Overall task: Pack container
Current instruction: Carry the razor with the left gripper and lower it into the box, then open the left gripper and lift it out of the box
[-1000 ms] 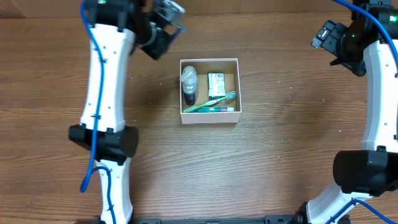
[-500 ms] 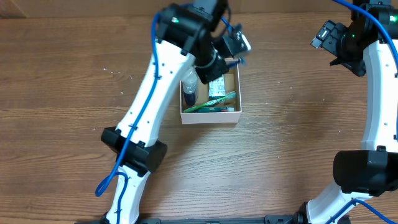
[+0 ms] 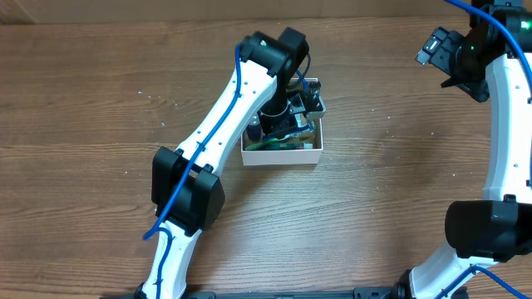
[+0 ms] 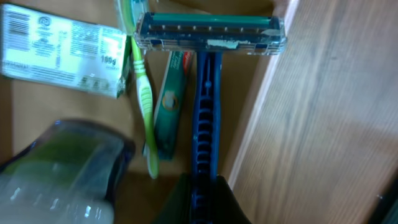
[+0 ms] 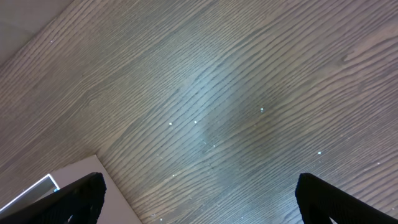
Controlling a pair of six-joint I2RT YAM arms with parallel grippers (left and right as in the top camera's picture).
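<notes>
The uncovered part of the container's bottom beside the green toothpaste tube lies below my left gripper, so it will lower the razor (image 4: pixel 205 106) there next and release the razor's handle.
The container (image 3: pixel 280 156) is a small square box with white walls and a tan floor at the table's middle. My left gripper (image 3: pixel 289 116) reaches down into it and is shut on the handle of a blue razor (image 4: pixel 205 106). In the left wrist view (image 4: pixel 202 202) the razor's head lies near the box's white wall (image 4: pixel 258 112). Inside lie a green toothbrush (image 4: pixel 143 106), a green toothpaste tube (image 4: pixel 168 109), a white printed packet (image 4: pixel 62 43) and a clear bottle (image 4: pixel 56 177). My right gripper (image 3: pixel 436 46) is open and empty, high at the far right.
The left arm (image 3: pixel 224 124) stretches diagonally over the table and covers most of the box from above. The right wrist view shows bare wood (image 5: pixel 217 106) and a white corner (image 5: pixel 37 190) at its lower left.
My left arm has swung from just behind and left of the box over to it and come down into it, with the razor in its jaws. The right arm has not moved.
</notes>
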